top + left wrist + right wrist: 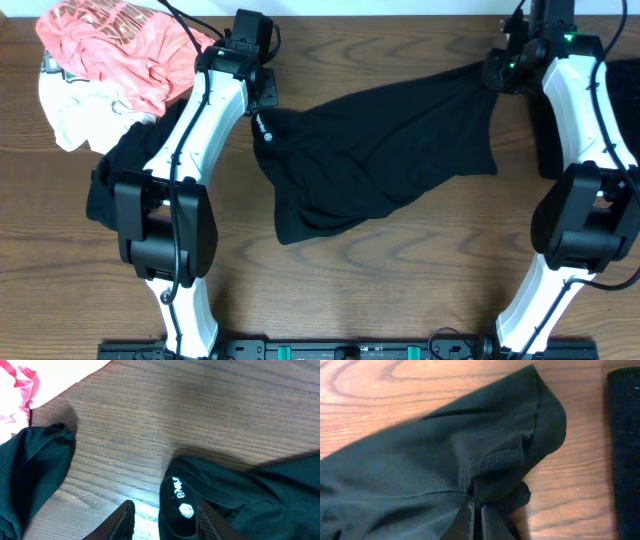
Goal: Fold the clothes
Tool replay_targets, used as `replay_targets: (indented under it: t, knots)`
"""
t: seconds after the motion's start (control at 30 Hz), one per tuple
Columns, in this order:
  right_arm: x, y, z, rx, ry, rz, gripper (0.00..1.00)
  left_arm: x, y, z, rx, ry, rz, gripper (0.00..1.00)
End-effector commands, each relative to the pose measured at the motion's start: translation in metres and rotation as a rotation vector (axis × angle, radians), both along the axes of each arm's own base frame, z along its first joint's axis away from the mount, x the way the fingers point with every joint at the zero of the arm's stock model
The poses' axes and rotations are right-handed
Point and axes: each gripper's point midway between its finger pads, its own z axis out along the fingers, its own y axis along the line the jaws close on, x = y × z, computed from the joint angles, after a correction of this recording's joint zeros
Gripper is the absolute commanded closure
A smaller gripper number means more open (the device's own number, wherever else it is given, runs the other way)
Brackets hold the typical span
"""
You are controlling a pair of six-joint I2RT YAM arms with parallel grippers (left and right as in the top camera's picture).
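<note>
One finger is above bare table, so my left gripper should next move down and to the right in the overhead view, onto the black garment's logo corner (267, 122) (178, 482).
A black garment (380, 150) of the clothes lies spread across the middle of the table, a small white round logo (186, 510) near its left edge. My left gripper (167, 520) stands open over that edge. The logo part lies between the fingers (125, 520), close to the right one, with bare table beside the left one. My right gripper (475, 517) is shut on a bunched fold of the same garment (445, 460) at its far right corner (497, 72). A coral-pink printed tee (120, 45) and a white garment (70, 115) are piled at the back left.
A second black garment (120, 170) lies crumpled beside the left arm, showing in the left wrist view as a dark garment (30, 475). A dark cloth (548, 140) sits at the right edge behind the right arm. Bare wood (380, 280) runs along the front.
</note>
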Motion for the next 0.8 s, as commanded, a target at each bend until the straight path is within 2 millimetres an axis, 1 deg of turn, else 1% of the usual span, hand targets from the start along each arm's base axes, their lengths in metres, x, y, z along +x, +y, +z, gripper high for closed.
replay_targets:
  t: [0.0, 0.1, 0.23, 0.4, 0.6, 0.77]
  knots:
    - [0.004, -0.004, 0.02, -0.03, -0.044, 0.01, 0.99, -0.001, 0.005, 0.002, 0.013, 0.005, 0.008, 0.6]
    - [0.003, -0.003, 0.019, -0.029, -0.041, 0.018, 0.99, -0.007, 0.002, -0.002, 0.0, 0.037, -0.002, 0.6]
    - [0.001, -0.003, 0.018, -0.028, -0.033, 0.018, 0.99, -0.019, -0.016, -0.018, -0.087, 0.101, -0.082, 0.6]
    - [-0.004, -0.003, 0.016, -0.028, -0.013, 0.022, 0.99, -0.027, -0.022, -0.038, -0.121, 0.145, -0.095, 0.6]
    - [-0.006, -0.002, 0.015, -0.028, 0.0, 0.026, 0.99, -0.023, -0.023, -0.066, -0.117, 0.176, -0.093, 0.6]
    - [-0.007, -0.002, 0.015, -0.029, 0.001, 0.028, 0.99, -0.01, -0.026, -0.082, -0.121, 0.152, -0.095, 0.6]
